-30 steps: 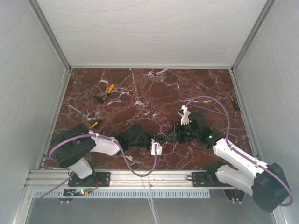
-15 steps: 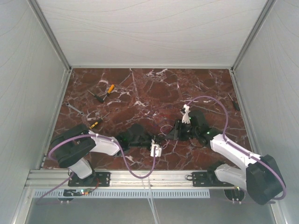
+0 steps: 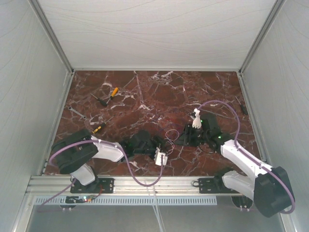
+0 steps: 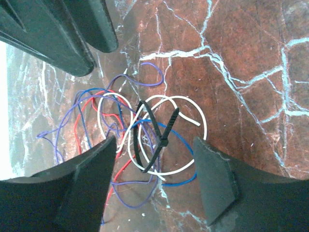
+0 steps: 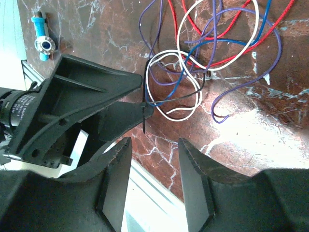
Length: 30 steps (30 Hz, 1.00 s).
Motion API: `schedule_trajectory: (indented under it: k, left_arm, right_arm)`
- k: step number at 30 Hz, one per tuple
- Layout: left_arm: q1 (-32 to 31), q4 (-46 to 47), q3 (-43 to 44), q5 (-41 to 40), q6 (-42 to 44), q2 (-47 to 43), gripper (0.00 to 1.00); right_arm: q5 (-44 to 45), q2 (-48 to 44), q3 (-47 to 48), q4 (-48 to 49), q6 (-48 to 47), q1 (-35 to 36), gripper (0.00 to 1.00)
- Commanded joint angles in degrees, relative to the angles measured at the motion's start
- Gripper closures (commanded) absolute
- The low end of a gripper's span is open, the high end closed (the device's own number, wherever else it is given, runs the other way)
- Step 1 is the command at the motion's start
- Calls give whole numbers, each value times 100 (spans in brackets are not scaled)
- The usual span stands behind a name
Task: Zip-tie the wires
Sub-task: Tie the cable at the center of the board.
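The right gripper swings to the left in the top view next, turning onto the zip tie's head, because the zip tie's loop stands wide round the wires.
The wires [image 4: 145,130] lie on the marble as a loose tangle of thin white, blue, red and purple loops, with a black zip tie [image 4: 155,135] looped round some strands. My left gripper [image 4: 154,186] is open, its fingertips [image 4: 94,179] straddling the near end of the tangle without pinching it. My right gripper [image 5: 154,181] is also open and empty, a short way back from the wires [image 5: 207,53] and the zip tie [image 5: 145,108]. From above, the wires [image 3: 169,136] sit between the left gripper [image 3: 155,141] and the right gripper [image 3: 183,137].
An orange-handled screwdriver [image 3: 112,93], a second one [image 3: 99,128] and a wrench [image 3: 77,113] lie at the back left. The metal rail [image 3: 145,183] runs along the near table edge. A small light-blue part [image 5: 41,38] sits by that edge.
My left gripper has opened and let go of the zip tie and wires. The right gripper has drawn back to the right, away from the tangle.
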Motion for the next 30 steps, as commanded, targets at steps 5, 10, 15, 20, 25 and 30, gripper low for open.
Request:
schedule_trajectory:
  k: [5,10,15,20,25,30]
  left_arm:
    - [-68,-564,118,-242,-207,-666,8]
    - [-80,-622,-15,-486,-1315,-1250,6]
    - [-141,-678,-151,-1201,-3194,-1986,10]
    - [-144,-1620,108,-2104,-5940,-2684,19]
    - [-132,-2703,143,-2889,-8160,-3286,20]
    - [123,-4049,70,-3484,-9626,-3786,22]
  right_arm:
    - [-435,119,493,-436,-563,34,60]
    - [-115,503,1107,-890,-1002,510,60]
    - [413,914,1626,-1279,-1258,1010,60]
    - [1348,965,1953,-1754,-1559,1365,61]
    - [2415,971,2239,-2010,-1853,1866,59]
    - [3567,1323,2672,-2274,-2659,2878,57]
